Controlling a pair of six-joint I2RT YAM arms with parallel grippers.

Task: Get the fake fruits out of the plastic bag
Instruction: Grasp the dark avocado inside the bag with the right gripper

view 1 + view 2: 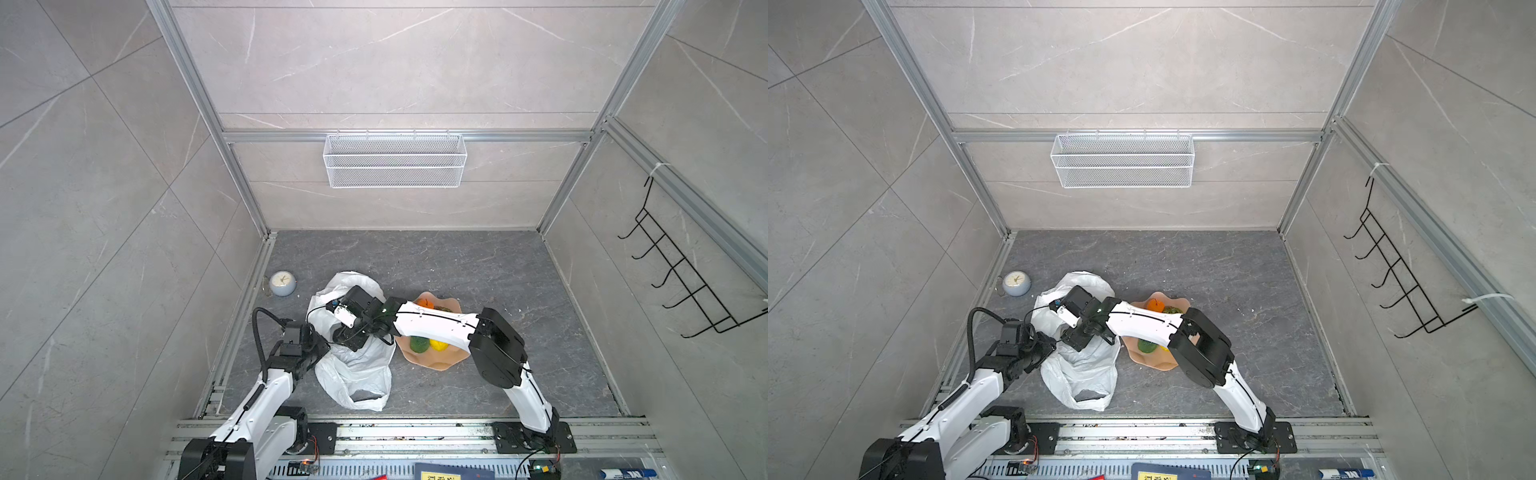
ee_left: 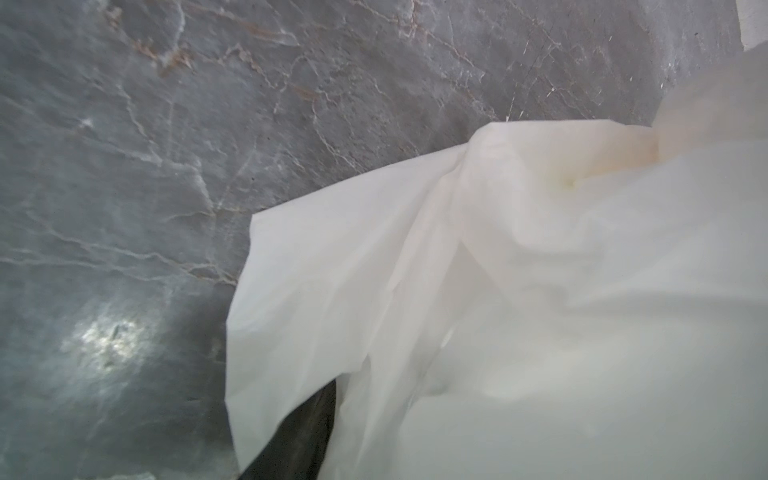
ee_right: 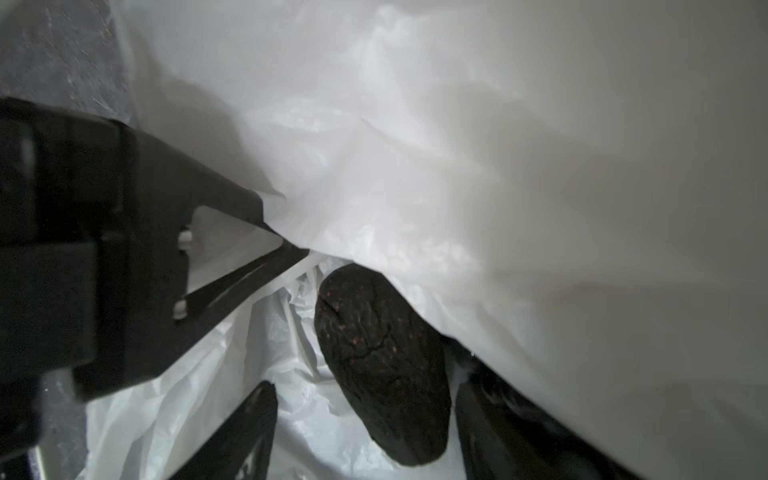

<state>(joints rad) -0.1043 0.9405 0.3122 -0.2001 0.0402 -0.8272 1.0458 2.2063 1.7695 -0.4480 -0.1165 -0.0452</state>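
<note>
I need to move my right gripper further down into the bag next and close it around the dark brown fake fruit's middle (image 3: pixel 385 366), because the fruit is between the gripper's open fingers.
The plastic bag (image 1: pixel 357 374) (image 1: pixel 1084 370) lies crumpled on the dark floor left of the pink plate (image 1: pixel 440 362). My left gripper (image 1: pixel 322 347) (image 3: pixel 291 251) is shut on the bag's edge and holds its mouth up. From the right, my right gripper (image 1: pixel 348 337) (image 3: pixel 365 399) reaches across into the opening. Its jaws stand open on either side of a dark brown fake fruit (image 3: pixel 382 365) lying inside the bag, with gaps on both sides. On the plate sit an orange (image 1: pixel 426 304), a green piece (image 1: pixel 419 344) and a yellow piece (image 1: pixel 438 345). In the left wrist view, bag film (image 2: pixel 540 291) hides most of the jaws.
A small round clock (image 1: pixel 283 284) stands near the left wall behind the bag. A white wire-mesh basket (image 1: pixel 395 160) hangs on the back wall and a black hook rack (image 1: pixel 681 274) on the right wall. The right forearm crosses above the plate.
</note>
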